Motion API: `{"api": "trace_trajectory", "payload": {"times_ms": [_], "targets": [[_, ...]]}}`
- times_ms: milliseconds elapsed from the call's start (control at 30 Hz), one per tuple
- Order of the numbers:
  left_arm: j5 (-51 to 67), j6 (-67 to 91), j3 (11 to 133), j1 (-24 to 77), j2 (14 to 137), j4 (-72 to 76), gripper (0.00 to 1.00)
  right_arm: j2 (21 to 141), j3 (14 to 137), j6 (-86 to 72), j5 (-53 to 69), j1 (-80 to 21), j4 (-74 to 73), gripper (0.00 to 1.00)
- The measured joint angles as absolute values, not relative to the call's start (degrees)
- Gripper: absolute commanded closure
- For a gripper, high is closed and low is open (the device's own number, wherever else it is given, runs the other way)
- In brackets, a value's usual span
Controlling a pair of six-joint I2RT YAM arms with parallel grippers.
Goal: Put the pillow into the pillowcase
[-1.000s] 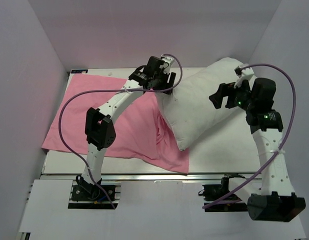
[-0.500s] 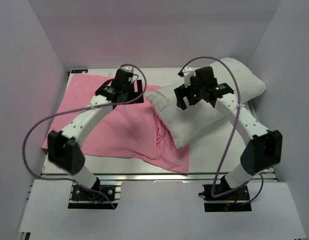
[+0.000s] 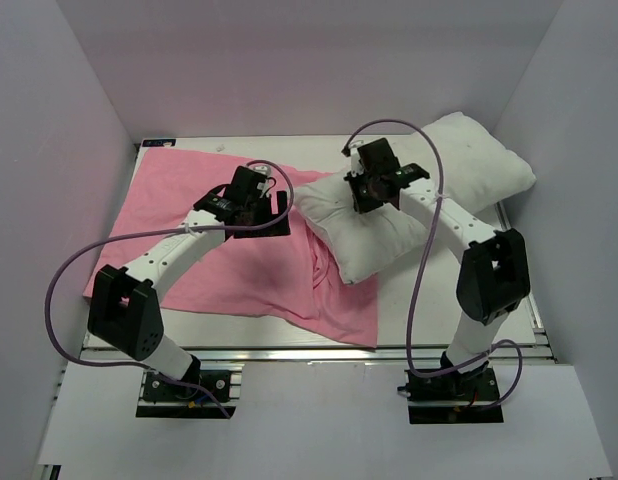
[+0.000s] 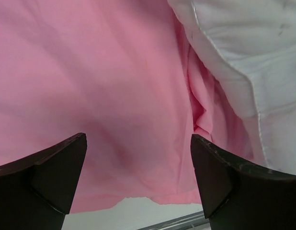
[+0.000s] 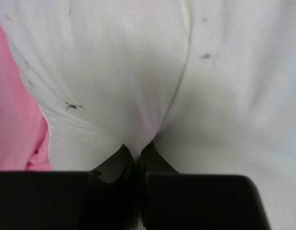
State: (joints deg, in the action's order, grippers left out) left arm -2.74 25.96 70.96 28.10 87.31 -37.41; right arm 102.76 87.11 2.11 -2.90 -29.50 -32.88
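The pillowcase opening's upper edge [image 3: 310,240] is below my left gripper and to its right in the top view. My left gripper will move down toward the pillow onto that edge.
The white pillow [image 3: 429,200] lies slantwise across the right half of the table, its near left end resting on the pink pillowcase [image 3: 209,255]. My right gripper [image 3: 374,195] sits on the pillow's left part, shut on a pinched fold of the pillow's fabric [image 5: 138,134]. My left gripper [image 3: 257,215] hovers open over the pillowcase [image 4: 100,96], just left of the pillow's edge [image 4: 244,62], with nothing between its fingers [image 4: 220,177]. The pillowcase lies flat over the left half of the table, bunched where it meets the pillow.
White walls close in the table on the left, back and right. A metal rail [image 3: 289,352] runs along the table's near edge. Purple cables [image 3: 79,270] loop off both arms over the fabric.
My right arm swung left across the pillow and shut on its fabric. The pillow's left end shifted left. My left gripper moved left and toward the near side, over the pillowcase, opening wide.
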Motion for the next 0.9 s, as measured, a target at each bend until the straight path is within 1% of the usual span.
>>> {"api": "trace_trajectory", "payload": {"times_ms": [100,200,300,400,500,567,800,900], "targets": [[0.54,24.8,70.96,28.14,87.77,-36.38,0.02,100.18,87.99,-1.76,-3.46,-27.35,-32.58,1.0],[2.61,23.94,71.13,28.67,88.82,-34.17,0.02,94.61,87.99,-5.85,-2.98,-22.72,-32.36,1.0],[3.44,23.42,73.32,30.35,93.1,-33.76,0.02,88.09,88.53,-8.49,-3.81,-18.06,-32.08,1.0],[1.06,22.7,78.19,34.06,99.94,-34.76,0.03,83.59,90.45,-9.93,-5.28,-14.87,-31.88,1.0],[-2.11,22.31,83.85,37.58,106.61,-36.12,0.05,81.1,90.89,-11.0,-5.52,-13.06,-31.53,1.0],[-4.03,22.33,87.46,39.24,110.45,-36.99,0.1,80.44,90.63,-11.6,-5.19,-12.29,-31.46,1.0],[-13.72,22.48,101.45,38.92,122.08,-39.81,0.24,79.94,87.11,-13.26,-1.28,-11.44,-31.24,1.0],[-16.27,22.26,105.54,38.37,125.54,-41.19,0.26,79.83,86.32,-13.54,-0.25,-10.92,-30.65,1.0]]}}
